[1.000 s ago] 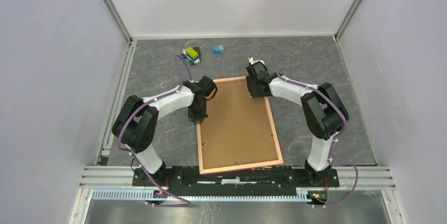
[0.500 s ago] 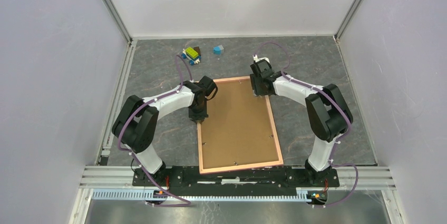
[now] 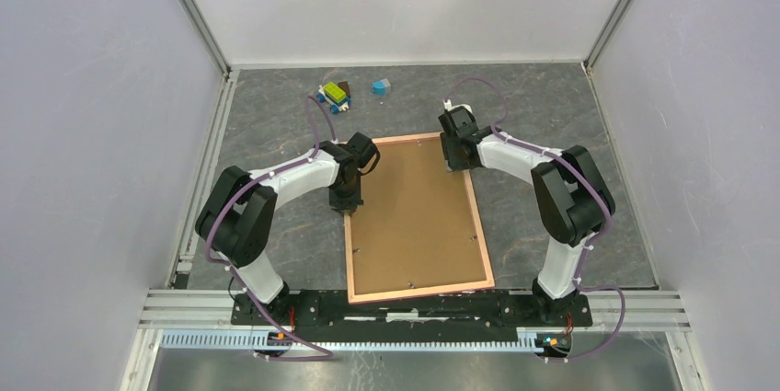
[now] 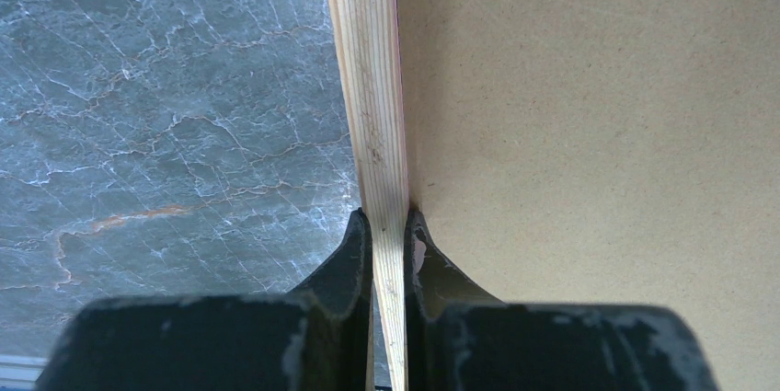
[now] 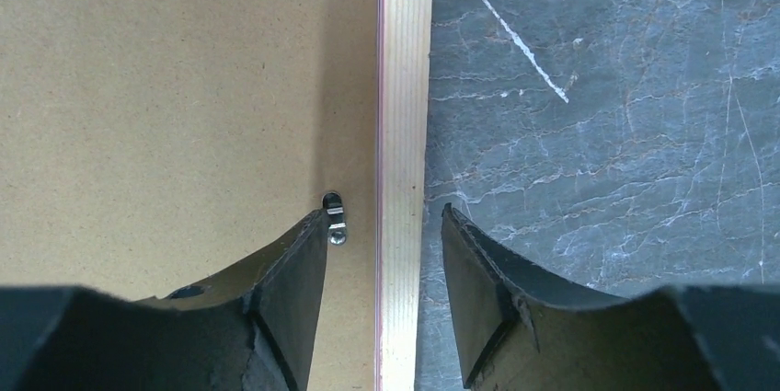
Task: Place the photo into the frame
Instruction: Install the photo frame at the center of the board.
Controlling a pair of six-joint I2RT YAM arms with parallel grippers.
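The near bar overlaps the black base and the clear tabletop is outward of my left gripper, so my left gripper needs to slide the held bar outward next and release it.
The pink frame [image 3: 477,235] lies flat on the grey table with its brown backing board [image 3: 414,216] facing up. The photo is not in view. My left gripper [image 3: 348,207] is shut on the frame's left rail; in the left wrist view the pale wooden rail [image 4: 368,60] runs between the closed fingertips of the gripper [image 4: 389,221]. My right gripper [image 3: 457,166] is open at the frame's far right corner. In the right wrist view it [image 5: 384,216] straddles the right rail [image 5: 403,60] without touching it, one finger over the board [image 5: 184,87].
A small metal retaining tab [image 5: 334,216] sits on the board by my right inner finger. A cluster of toy blocks [image 3: 335,95] and a blue block [image 3: 379,86] lie at the back of the table. Enclosure walls stand on both sides.
My right gripper has moved right and slightly back, from over the board to over the frame's right rail. The left arm and the frame have not moved.
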